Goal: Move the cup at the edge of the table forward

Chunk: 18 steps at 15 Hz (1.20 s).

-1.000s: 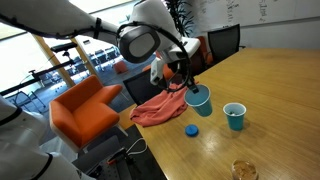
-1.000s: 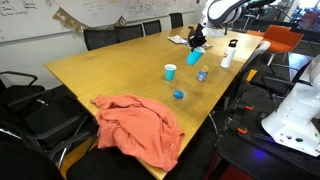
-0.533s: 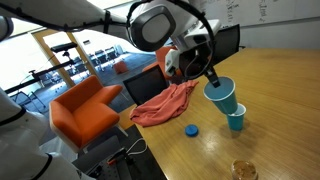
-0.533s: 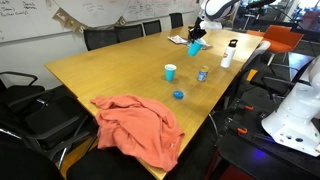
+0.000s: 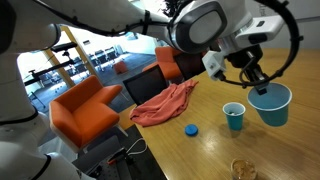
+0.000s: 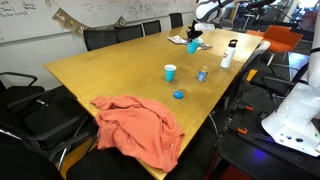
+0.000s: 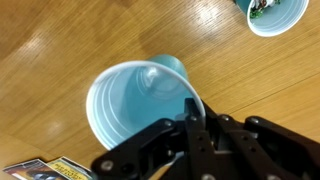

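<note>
Next, my gripper moves down and outward to the bare wood beside the smaller teal cup and releases the light-blue cup's rim, since the light-blue cup still hangs aloft.
My gripper (image 5: 258, 80) is shut on the rim of the wide light-blue cup (image 5: 270, 104) and holds it upright over the light-brown wooden table (image 5: 205, 150). In the wrist view one finger is inside the rim and one outside (image 7: 190, 108), and the cup's (image 7: 135, 105) pale inside is empty. In an exterior view the cup (image 6: 194, 46) hangs under the gripper (image 6: 196, 37) near the table's far end. The smaller teal cup (image 5: 234, 116) stands on the table beside it, also seen in an exterior view (image 6: 170, 72).
A small blue lid (image 5: 191, 129) and a red cloth (image 5: 160, 104) lie near the table edge. A can (image 6: 202, 74) and a white bottle (image 6: 227, 58) stand on the table. A printed packet (image 7: 45, 168) and a bluish container (image 7: 275, 12) lie nearby. An orange chair (image 5: 85, 108) stands beside the table.
The gripper has carried the light-blue cup away from the table edge near the red cloth, past the small teal cup, toward the table's far end.
</note>
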Motion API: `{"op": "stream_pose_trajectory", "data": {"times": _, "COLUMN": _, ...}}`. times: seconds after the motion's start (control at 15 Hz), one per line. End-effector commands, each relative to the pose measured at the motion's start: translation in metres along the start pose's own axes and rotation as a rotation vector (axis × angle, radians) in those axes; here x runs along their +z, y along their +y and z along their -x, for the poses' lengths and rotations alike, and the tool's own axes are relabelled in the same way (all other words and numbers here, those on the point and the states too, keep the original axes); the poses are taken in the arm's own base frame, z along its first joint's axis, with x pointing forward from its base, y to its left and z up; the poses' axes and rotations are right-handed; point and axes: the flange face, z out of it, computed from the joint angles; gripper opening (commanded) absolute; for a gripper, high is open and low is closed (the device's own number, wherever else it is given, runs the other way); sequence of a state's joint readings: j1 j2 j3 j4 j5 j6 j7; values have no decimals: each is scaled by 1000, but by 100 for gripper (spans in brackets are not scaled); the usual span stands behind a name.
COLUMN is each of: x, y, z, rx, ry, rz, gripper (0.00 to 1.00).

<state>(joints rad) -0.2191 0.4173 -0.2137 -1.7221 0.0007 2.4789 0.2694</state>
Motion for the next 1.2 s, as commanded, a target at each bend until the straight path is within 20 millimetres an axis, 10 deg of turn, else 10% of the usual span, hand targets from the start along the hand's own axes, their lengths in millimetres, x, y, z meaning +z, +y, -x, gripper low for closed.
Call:
{"op": "stream_pose_trajectory", "data": {"times": 0.0, "x": 35, "y": -10, "z": -33, "rx": -17, "ry": -13, "rz": 4, "gripper": 1}}
{"op": "stream_pose_trajectory", "data": {"times": 1.13, "x": 176, "y": 7, "z": -46, "rx": -29, "ry": -192, "rz": 128, "gripper": 1}}
